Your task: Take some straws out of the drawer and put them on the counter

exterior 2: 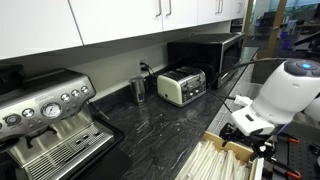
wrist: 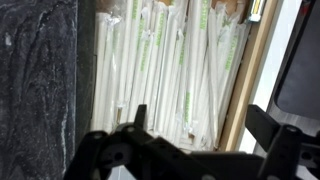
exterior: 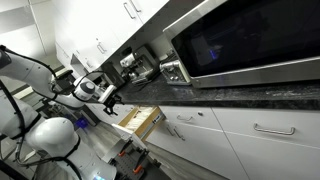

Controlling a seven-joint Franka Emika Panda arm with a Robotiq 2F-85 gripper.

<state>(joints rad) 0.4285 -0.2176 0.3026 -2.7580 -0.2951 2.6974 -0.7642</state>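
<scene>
The robot needs to lower its gripper into the open drawer (exterior: 141, 122) and onto the paper-wrapped straws below it, because its empty fingers are open wide enough to fit around a few.
The drawer (exterior: 141, 122) stands pulled out below the counter (exterior: 230, 96), with pale wood sides (wrist: 246, 90). It is full of paper-wrapped straws (wrist: 170, 70), which also show in an exterior view (exterior 2: 214, 160). My gripper (wrist: 200, 128) hovers open well above the straws, its two black fingers wide apart and nothing between them. In both exterior views the gripper (exterior: 110, 99) (exterior 2: 257, 150) sits over the open drawer at the counter's edge. The dark speckled counter (wrist: 40, 80) fills the left of the wrist view.
On the counter (exterior 2: 150, 130) stand an espresso machine (exterior 2: 45, 120), a metal cup (exterior 2: 138, 88), a cream toaster (exterior 2: 182, 86) and a black microwave (exterior: 250, 40). White cabinet fronts with bar handles (exterior: 272, 130) flank the drawer.
</scene>
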